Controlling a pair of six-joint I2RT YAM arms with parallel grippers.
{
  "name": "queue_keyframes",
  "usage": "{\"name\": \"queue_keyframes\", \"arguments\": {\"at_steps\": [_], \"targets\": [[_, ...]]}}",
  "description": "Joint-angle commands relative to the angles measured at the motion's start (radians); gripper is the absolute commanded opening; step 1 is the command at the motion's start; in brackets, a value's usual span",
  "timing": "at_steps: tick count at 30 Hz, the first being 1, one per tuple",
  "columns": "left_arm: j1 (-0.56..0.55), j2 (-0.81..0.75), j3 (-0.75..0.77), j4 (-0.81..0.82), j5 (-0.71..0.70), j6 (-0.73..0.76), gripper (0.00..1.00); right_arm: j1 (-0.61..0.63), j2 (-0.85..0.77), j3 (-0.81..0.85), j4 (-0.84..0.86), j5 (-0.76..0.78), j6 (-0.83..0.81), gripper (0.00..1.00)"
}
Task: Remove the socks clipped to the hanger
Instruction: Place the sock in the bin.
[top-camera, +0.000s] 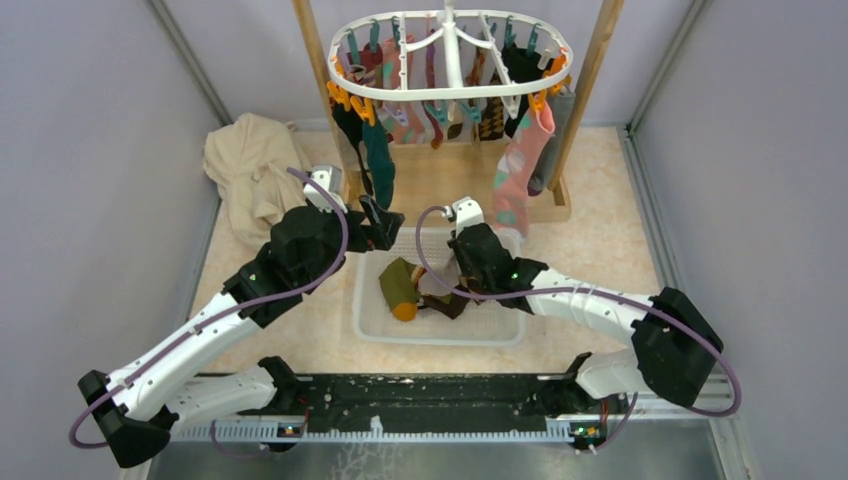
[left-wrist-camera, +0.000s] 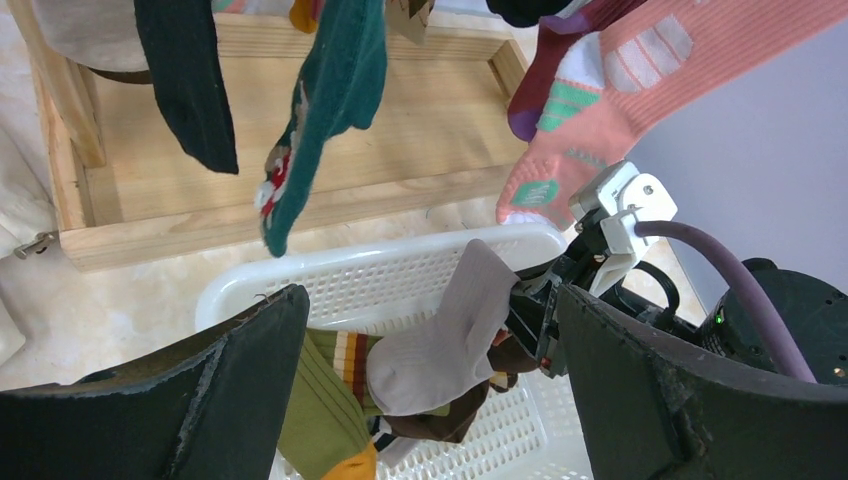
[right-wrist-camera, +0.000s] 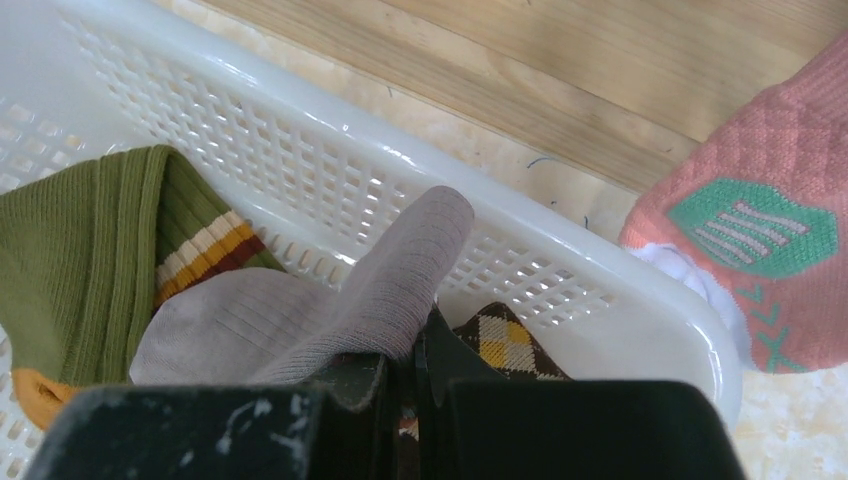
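Note:
The grey sock inside the basket's far side (top-camera: 441, 272) (right-wrist-camera: 342, 328) should move slightly toward the olive striped sock with my right gripper. Then my right gripper should open.
The white oval hanger (top-camera: 450, 93) hangs in a wooden frame with several socks clipped under it, among them a dark green sock (top-camera: 377, 160) and a pink sock (top-camera: 520, 175). My left gripper (left-wrist-camera: 428, 300) is open and empty, raised in front of the dark green sock (left-wrist-camera: 335, 90) and a black sock (left-wrist-camera: 185, 80). My right gripper (right-wrist-camera: 418, 350) is shut on a grey sock (right-wrist-camera: 300, 320) just inside the far wall of the white basket (right-wrist-camera: 560, 240). Under it lie an olive striped sock (right-wrist-camera: 80, 250) and a brown argyle sock (right-wrist-camera: 505, 345).
The white mesh basket (top-camera: 440, 335) sits between the arms, in front of the wooden frame's base (top-camera: 440, 190). A beige cloth (top-camera: 250, 165) is heaped at the back left. Grey walls close in both sides. The pink sock's toe (right-wrist-camera: 760, 230) hangs just beyond the basket rim.

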Motion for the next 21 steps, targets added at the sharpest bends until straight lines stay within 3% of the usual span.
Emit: {"name": "queue_keyframes", "arguments": {"at_steps": [1, 10, 21], "targets": [[-0.001, -0.002, -0.007, 0.005, 0.006, -0.008, 0.99, -0.004, 0.011, -0.001, 0.042, -0.021, 0.013, 0.00], [-0.001, 0.004, -0.007, 0.007, 0.006, -0.008, 0.99, -0.005, 0.021, -0.010, 0.060, -0.043, 0.014, 0.00], [-0.002, 0.012, 0.001, 0.012, 0.007, -0.003, 0.99, -0.005, 0.030, 0.009, 0.097, -0.141, -0.023, 0.08]]}}
